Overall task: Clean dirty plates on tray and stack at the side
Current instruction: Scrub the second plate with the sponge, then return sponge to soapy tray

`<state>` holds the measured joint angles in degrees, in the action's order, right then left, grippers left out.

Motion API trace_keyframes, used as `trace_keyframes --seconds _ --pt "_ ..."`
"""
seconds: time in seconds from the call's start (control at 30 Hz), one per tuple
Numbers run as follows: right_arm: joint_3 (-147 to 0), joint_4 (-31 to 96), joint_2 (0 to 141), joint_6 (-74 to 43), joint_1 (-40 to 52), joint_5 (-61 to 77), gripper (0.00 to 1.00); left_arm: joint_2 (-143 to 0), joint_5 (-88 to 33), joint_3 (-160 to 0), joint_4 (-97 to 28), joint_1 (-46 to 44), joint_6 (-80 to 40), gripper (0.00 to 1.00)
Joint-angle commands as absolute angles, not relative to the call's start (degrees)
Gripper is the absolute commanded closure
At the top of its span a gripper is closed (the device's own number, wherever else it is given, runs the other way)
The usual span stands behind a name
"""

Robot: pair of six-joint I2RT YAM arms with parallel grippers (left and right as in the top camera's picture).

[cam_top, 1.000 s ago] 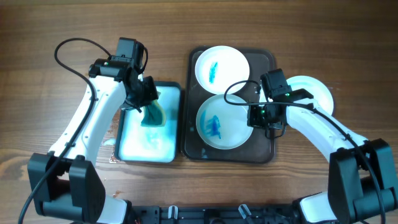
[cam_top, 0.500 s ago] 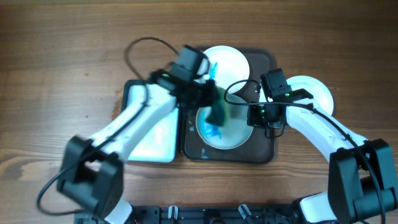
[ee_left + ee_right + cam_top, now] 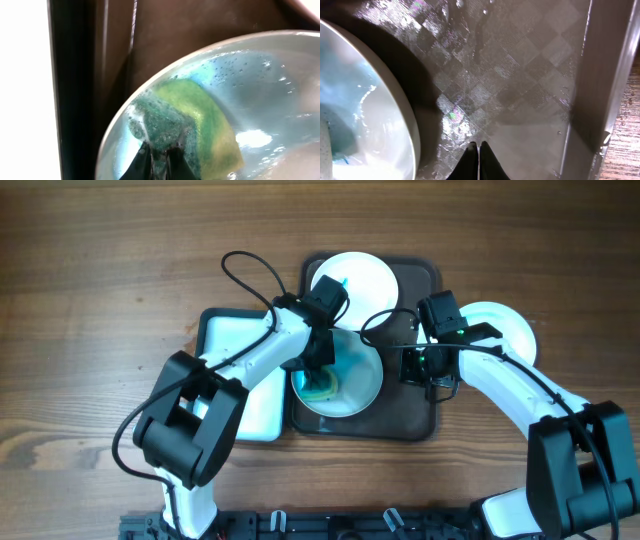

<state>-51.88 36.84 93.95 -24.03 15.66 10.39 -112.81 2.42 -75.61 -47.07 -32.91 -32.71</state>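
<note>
I should next wipe across the smeared plate with my left gripper, lift over to the basin's water on its left in the overhead view and let go of the sponge (image 3: 200, 125) there.
A dark brown tray (image 3: 417, 420) holds two white plates. The near plate (image 3: 362, 385) is wet and smeared blue; it also shows in the left wrist view (image 3: 260, 95) and the right wrist view (image 3: 375, 130). The far plate (image 3: 368, 278) has blue marks. My left gripper (image 3: 322, 370) is shut on a green and yellow sponge (image 3: 200, 125) and presses it on the near plate's left side. My right gripper (image 3: 479, 146) is shut and empty, its tips down on the tray floor (image 3: 520, 75) just right of the near plate.
A white basin with bluish water (image 3: 250, 395) sits left of the tray. A clean white plate (image 3: 505, 330) lies on the wooden table right of the tray, partly under my right arm. The tray's raised right edge (image 3: 605, 90) is close to my right gripper.
My left arm has swung from the basin over to the tray with the sponge and lowered it onto the near plate. The right arm has stayed put.
</note>
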Motion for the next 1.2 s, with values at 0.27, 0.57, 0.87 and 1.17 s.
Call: trace_keyframes --seconds 0.27,0.57,0.87,1.17 --pt "-51.9 32.0 94.3 -15.5 15.6 12.4 0.76 -115.2 -21.0 -73.9 -36.6 -35.5 -25.7 0.96" --pt "-41.9 23.0 94.3 -22.5 15.5 9.2 0.96 -115.3 -25.4 -73.9 -31.0 -39.5 -31.9 0.96" --pt "-41.9 23.6 94.3 -22.5 15.5 9.2 0.96 -117.4 -16.6 -73.9 -38.3 -37.3 -31.2 0.96" --pt "-41.9 23.5 94.3 -22.7 15.5 9.2 0.96 -111.9 -5.6 -73.9 -44.5 -28.6 -22.9 0.96"
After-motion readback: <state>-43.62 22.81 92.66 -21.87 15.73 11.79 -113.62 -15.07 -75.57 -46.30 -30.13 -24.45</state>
